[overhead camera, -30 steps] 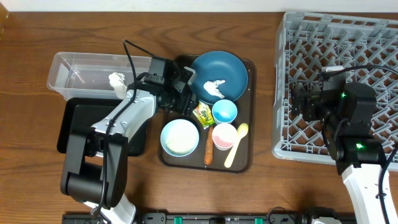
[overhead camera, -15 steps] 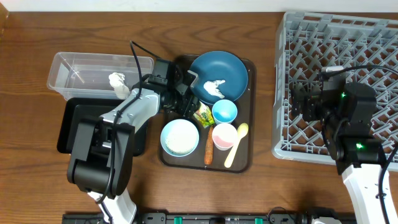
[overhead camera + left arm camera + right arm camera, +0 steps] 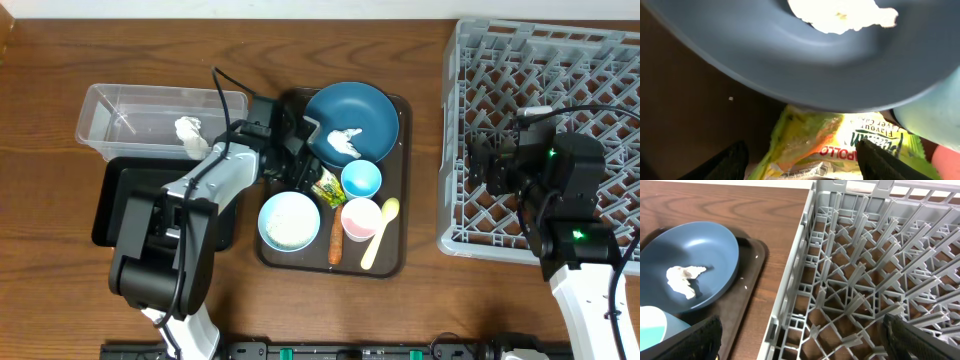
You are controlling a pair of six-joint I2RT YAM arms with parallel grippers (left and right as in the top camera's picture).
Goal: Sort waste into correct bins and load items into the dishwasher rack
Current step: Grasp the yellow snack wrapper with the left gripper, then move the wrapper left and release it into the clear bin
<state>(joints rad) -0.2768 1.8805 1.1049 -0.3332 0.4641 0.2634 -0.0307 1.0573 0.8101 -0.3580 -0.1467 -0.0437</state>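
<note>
The wrapper's corner away from the cups (image 3: 319,181) (image 3: 791,153) comes between my left gripper's fingers next, as the gripper lowers slightly and draws them together on it.
My left gripper (image 3: 303,165) is open, low over the brown tray, at the near rim of the dark blue bowl (image 3: 360,115). In the left wrist view the gripper (image 3: 805,167) has its fingers (image 3: 732,160) on either side of the yellow-green snack wrapper (image 3: 840,142), not closed on it. The wrapper (image 3: 326,185) lies between the bowls. A white tissue (image 3: 343,140) lies in the blue bowl (image 3: 790,65). My right gripper (image 3: 487,165) is open and empty over the left edge of the grey rack (image 3: 560,60); in the right wrist view the gripper (image 3: 800,347) has the rack (image 3: 860,280) below it.
The brown tray (image 3: 398,262) also holds a white-inside bowl (image 3: 289,220), a light blue cup (image 3: 361,179), a pink cup (image 3: 361,218), a yellow spoon (image 3: 380,234) and a carrot (image 3: 336,241). The clear bin (image 3: 130,105) holds a tissue (image 3: 188,130). The black bin (image 3: 115,205) lies in front of it.
My left gripper has shifted slightly right toward the wrapper. The right arm has not moved.
</note>
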